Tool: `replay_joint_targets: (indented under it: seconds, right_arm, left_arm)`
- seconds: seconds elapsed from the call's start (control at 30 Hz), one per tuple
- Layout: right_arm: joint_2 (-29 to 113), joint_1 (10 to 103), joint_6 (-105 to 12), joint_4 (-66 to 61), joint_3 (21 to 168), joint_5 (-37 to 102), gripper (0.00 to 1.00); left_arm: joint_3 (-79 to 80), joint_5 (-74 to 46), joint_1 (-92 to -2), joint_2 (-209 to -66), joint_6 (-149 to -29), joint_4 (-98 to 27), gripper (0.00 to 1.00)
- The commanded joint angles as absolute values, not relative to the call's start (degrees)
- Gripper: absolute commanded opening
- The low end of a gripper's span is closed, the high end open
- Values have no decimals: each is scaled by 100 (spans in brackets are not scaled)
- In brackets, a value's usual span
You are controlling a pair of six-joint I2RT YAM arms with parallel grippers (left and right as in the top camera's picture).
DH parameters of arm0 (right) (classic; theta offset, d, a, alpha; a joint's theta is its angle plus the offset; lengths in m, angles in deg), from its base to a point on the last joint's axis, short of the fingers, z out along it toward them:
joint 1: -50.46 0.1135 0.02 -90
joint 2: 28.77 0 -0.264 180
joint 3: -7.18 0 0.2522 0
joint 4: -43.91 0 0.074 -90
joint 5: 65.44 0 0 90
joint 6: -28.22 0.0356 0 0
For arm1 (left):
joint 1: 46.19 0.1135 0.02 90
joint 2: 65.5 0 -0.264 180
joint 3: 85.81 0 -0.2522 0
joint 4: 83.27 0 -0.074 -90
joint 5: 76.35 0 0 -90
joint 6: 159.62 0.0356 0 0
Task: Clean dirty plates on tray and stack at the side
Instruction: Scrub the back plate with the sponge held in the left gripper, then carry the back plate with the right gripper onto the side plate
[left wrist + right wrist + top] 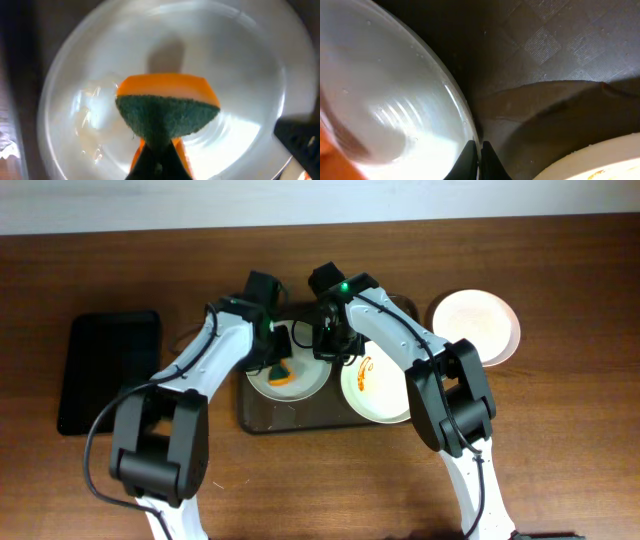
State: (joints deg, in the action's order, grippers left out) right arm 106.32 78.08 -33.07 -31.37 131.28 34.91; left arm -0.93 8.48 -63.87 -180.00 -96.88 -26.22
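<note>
My right gripper will next lift this plate past the smeared plate, then lower and release it on the plate beside the tray to build the stack.
The dark brown tray (262,418) holds two white plates. The left plate (300,388) lies under both grippers; it fills the left wrist view (240,65) and shows in the right wrist view (380,100). My left gripper (274,362) is shut on an orange and green sponge (167,107) that presses on this plate. My right gripper (480,147) is shut on the plate's right rim. The second plate (375,390) has an orange-red smear and shows in the right wrist view (600,162). A third plate (476,325) lies on the table right of the tray.
A smaller black tray (108,370) lies at the left of the wooden table (560,440). Both arms cross over the brown tray's back edge.
</note>
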Motion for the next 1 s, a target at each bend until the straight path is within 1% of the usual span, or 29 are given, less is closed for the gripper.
replay_joint_targets:
  seconds: [0.0,0.1,0.13,0.2,0.27,0.33,0.37,0.4,0.47,0.53,0.57,0.6,0.7,0.77,0.8,0.83,0.9,0.93,0.97]
  right_arm:
    - [10698,7782,-3276,-3141,13071,3141,4]
    - [10698,7782,-3276,-3141,13071,3139,4]
    - [10698,7782,-3279,-3143,13071,3137,4]
    - [10698,7782,-3283,-3126,13071,3043,4]
    - [10698,7782,-3545,-3097,13076,2818,4]
    - [10652,7782,-3917,-3150,13248,2835,4]
    - [10475,7775,-3925,-3567,13703,2577,4]
    - [10363,7777,-3925,-3740,13924,2344,4]
    - [10053,7830,-3928,-4304,14794,1036,4]
    - [9882,7968,-3930,-5165,15930,-859,4]
    - [9882,8020,-3928,-5421,16238,-1374,4]
    - [9882,8182,-3930,-5801,16634,-2360,4]
    - [9882,8656,-3928,-6072,16689,-3809,4]
    - [9882,8903,-3928,-6076,16689,-4277,4]
    - [9882,9141,-3928,-6144,16689,-4762,4]
    - [9882,9288,-3928,-6225,16689,-5016,4]
    - [9882,9323,-3720,-6247,16689,-4983,4]
    - [9882,9235,-3591,-6245,16689,-4788,4]
    - [9882,8866,-3526,-6240,16689,-3873,4]
  left_arm:
    - [707,728,-6393,-17965,-9699,-3162,0]
    - [722,2549,-6387,-17932,-9697,-2705,0]
    - [538,3010,-6341,-17888,-9695,-2423,0]
    - [-58,3558,-6323,-17591,-9697,-1863,0]
    - [-312,3443,-6323,-17108,-9697,-1761,0]
    - [-310,2647,-6323,-16638,-9695,-1691,0]
    - [-303,2197,-6323,-16599,-9697,-1431,0]
    - [-229,2068,-6323,-16614,-9697,-1389,0]
    - [106,1982,-6330,-16614,-9699,-1452,0]
    - [412,1982,-6330,-16614,-9699,-1586,0]
    - [497,1945,-6334,-16614,-9699,-1684,0]
    - [569,1725,-6334,-16614,-9701,-1859,0]
    - [571,1484,-6336,-16614,-9699,-2027,0]
    - [571,1486,-6424,-16614,-9697,-2029,0]
    - [571,1484,-6470,-16614,-9697,-2056,0]
    - [571,1484,-6481,-16614,-9697,-2078,0]
    - [571,1484,-6481,-16614,-9697,-2086,0]
    - [571,1484,-6481,-16614,-9697,-2086,0]
    - [571,1484,-6481,-16614,-9697,-2084,0]
